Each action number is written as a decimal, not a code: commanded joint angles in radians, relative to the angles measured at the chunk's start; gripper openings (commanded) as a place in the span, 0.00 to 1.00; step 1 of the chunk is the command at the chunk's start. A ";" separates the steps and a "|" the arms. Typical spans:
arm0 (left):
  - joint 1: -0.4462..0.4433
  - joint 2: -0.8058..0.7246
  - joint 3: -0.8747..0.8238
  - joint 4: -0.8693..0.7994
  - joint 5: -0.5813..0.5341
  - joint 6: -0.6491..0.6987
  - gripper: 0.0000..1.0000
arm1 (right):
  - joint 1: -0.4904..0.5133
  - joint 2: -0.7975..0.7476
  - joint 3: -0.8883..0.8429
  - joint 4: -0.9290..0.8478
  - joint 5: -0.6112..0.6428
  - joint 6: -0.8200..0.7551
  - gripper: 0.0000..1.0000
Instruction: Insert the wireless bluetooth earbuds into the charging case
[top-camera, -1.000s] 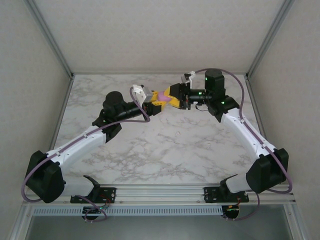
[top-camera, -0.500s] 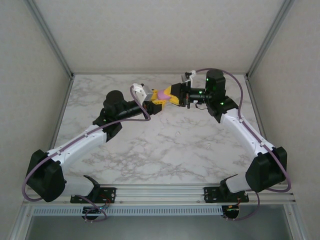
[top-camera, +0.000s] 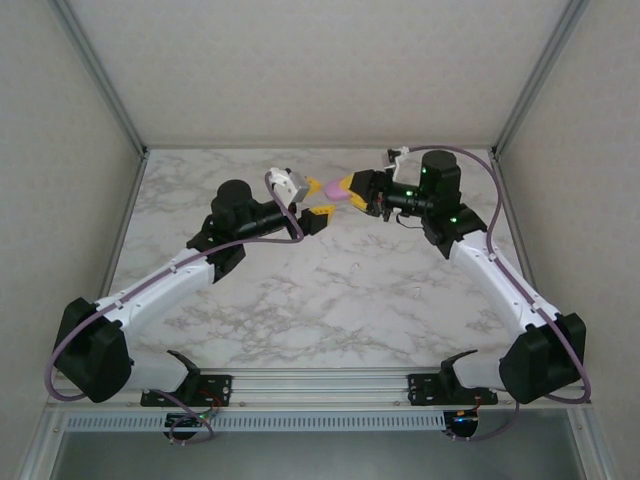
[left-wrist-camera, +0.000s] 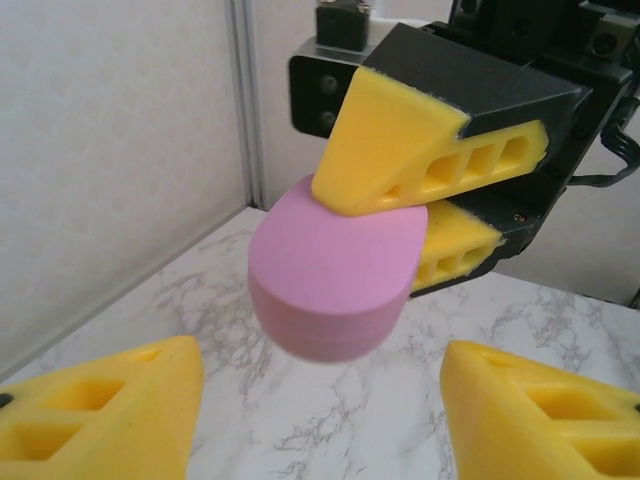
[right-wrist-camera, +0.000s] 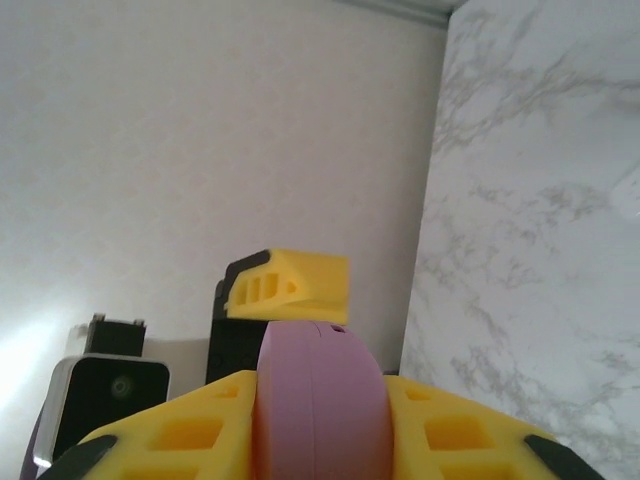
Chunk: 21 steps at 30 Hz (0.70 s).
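My right gripper should lower the closed purple charging case onto the bare marble tabletop and release it on that clear spot below.
A closed, rounded pink-purple charging case (top-camera: 333, 199) hangs in the air over the far middle of the table. My right gripper (top-camera: 350, 194) is shut on it, its yellow fingers (left-wrist-camera: 400, 150) pressing both flat faces. The right wrist view looks along the case (right-wrist-camera: 318, 400) edge-on, its lid seam closed. My left gripper (top-camera: 318, 199) faces the case from the left and stands open. Its fingers (left-wrist-camera: 100, 410) spread wide just short of the case (left-wrist-camera: 335, 270) and do not touch it. The earbuds are out of view.
The marble table (top-camera: 330, 290) lies below both arms. Pale walls with metal corner posts (top-camera: 105, 85) close in the back and sides. One finger of the left gripper (right-wrist-camera: 290, 285) shows just behind the case in the right wrist view.
My left gripper has opened and let go of the case. The right arm has drawn back to the right, carrying the case with it.
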 joint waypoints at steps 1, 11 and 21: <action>-0.009 -0.045 -0.013 -0.032 -0.059 0.009 0.65 | -0.024 -0.022 -0.035 0.005 0.111 -0.037 0.14; -0.006 -0.132 -0.056 -0.123 -0.163 -0.009 0.68 | -0.096 0.176 -0.027 -0.155 0.328 -0.150 0.16; 0.033 -0.209 -0.053 -0.262 -0.399 -0.148 0.73 | -0.096 0.605 0.184 -0.193 0.266 -0.304 0.17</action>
